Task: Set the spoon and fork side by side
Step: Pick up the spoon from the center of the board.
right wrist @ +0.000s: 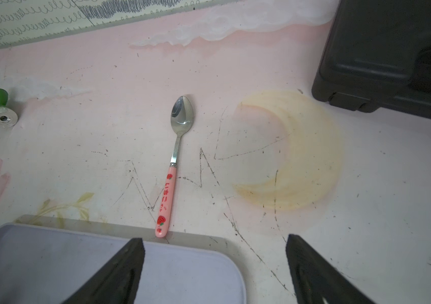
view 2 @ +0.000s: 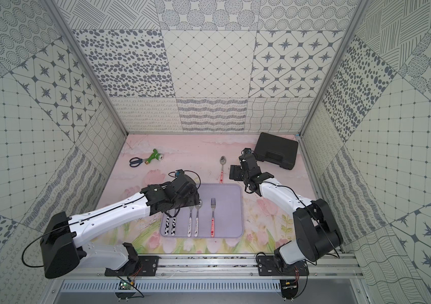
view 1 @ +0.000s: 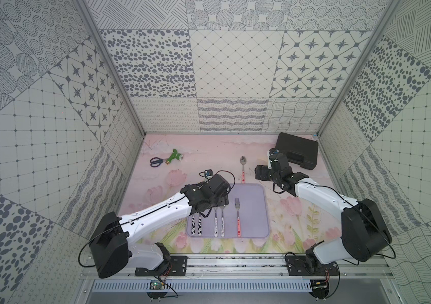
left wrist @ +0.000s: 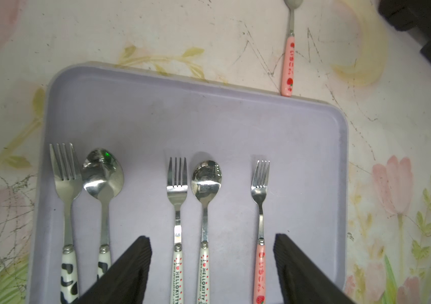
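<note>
Next, my right gripper will lower sideways onto the middle of the spoon's pink handle, since that lies below it, on its side away from the black case.
The pink strawberry-handled spoon lies on the table just beyond the lavender tray, its handle end at the tray's far rim. Its matching pink fork lies on the tray, tines pointing away. My left gripper hangs open over the tray. A Hello Kitty fork, a Hello Kitty spoon and the pink fork's handle lie below its wide gap, and it holds nothing. My right gripper is open and empty above the tray's far right corner, short of the spoon.
A cow-patterned fork and spoon lie at the tray's left side. Blue scissors and a green nozzle sit at the back left. A black case stands at the back right, close behind my right arm.
</note>
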Robot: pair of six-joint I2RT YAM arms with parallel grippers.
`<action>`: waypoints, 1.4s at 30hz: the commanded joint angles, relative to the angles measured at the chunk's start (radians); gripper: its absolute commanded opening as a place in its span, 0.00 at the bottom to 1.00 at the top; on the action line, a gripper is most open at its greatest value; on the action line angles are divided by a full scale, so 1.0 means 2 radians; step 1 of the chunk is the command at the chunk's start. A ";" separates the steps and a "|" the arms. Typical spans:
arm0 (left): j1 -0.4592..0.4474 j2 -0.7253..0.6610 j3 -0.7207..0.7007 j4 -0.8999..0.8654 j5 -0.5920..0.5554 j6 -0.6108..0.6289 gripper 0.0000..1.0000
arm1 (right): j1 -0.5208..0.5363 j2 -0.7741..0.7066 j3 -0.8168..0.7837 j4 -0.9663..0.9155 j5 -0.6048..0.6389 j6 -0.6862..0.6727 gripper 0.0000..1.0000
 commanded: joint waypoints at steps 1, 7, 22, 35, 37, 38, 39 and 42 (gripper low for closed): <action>0.040 -0.042 -0.039 0.029 0.013 0.058 0.88 | 0.010 0.032 0.031 -0.005 0.011 -0.002 0.88; 0.069 -0.054 -0.073 0.048 -0.006 0.078 0.98 | 0.031 0.101 0.083 -0.024 0.010 -0.010 0.86; 0.097 -0.069 -0.097 0.077 -0.010 0.108 1.00 | 0.051 0.226 0.191 -0.082 0.002 -0.016 0.68; 0.100 -0.087 -0.098 0.080 -0.022 0.133 1.00 | 0.050 0.276 0.238 -0.118 -0.009 -0.011 0.43; 0.101 -0.090 -0.098 0.078 -0.022 0.134 1.00 | 0.050 0.281 0.244 -0.123 -0.011 -0.011 0.39; 0.101 -0.092 -0.099 0.078 -0.022 0.133 1.00 | 0.050 0.285 0.247 -0.125 -0.014 -0.011 0.36; 0.101 -0.095 -0.100 0.077 -0.023 0.133 1.00 | 0.050 0.287 0.249 -0.126 -0.017 -0.011 0.33; 0.101 -0.100 -0.102 0.076 -0.023 0.133 1.00 | 0.049 0.297 0.257 -0.133 -0.024 -0.010 0.23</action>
